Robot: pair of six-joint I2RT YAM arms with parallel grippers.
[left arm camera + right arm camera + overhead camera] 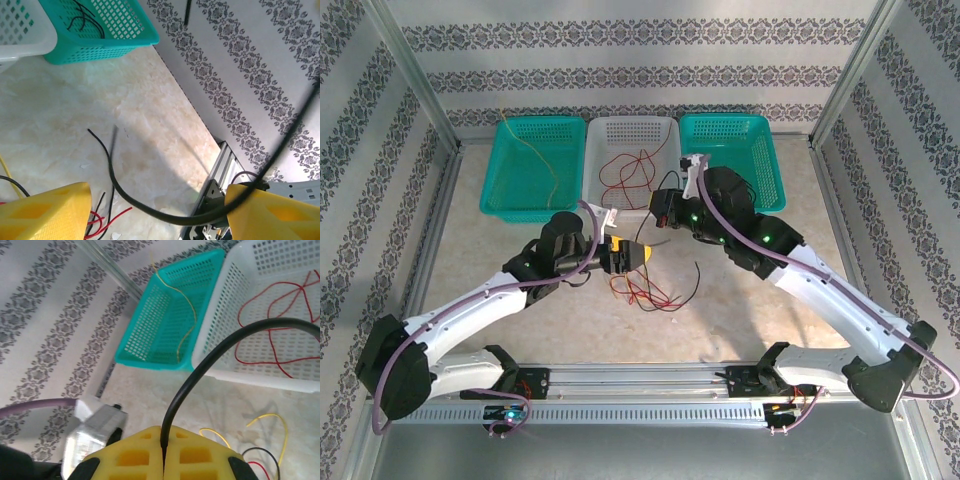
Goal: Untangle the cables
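Note:
The teal basket with black cables is farther out, beside the white basket. My right gripper should swing outward over the teal basket next and let go of the matching cable there.
A loose tangle of red, black and yellow cables (645, 291) lies on the table between the arms. My right gripper (163, 441) is shut on a black cable (200, 365) that arches up out of its yellow pads; from above this gripper (662, 218) hangs in front of the white basket. My left gripper (160, 215) is open, its yellow fingers (47, 212) wide apart. The black cable (150, 210) sags between them and lies against the right-hand finger. In the top view the left gripper (628, 257) sits just above the tangle.
Three baskets line the back. The left teal basket (498, 170) holds a yellow cable (545, 165), the white basket (595, 135) red cables (625, 172), and the right teal basket (125, 42) black cables (87, 20). The frame rail (640, 380) runs along the near edge.

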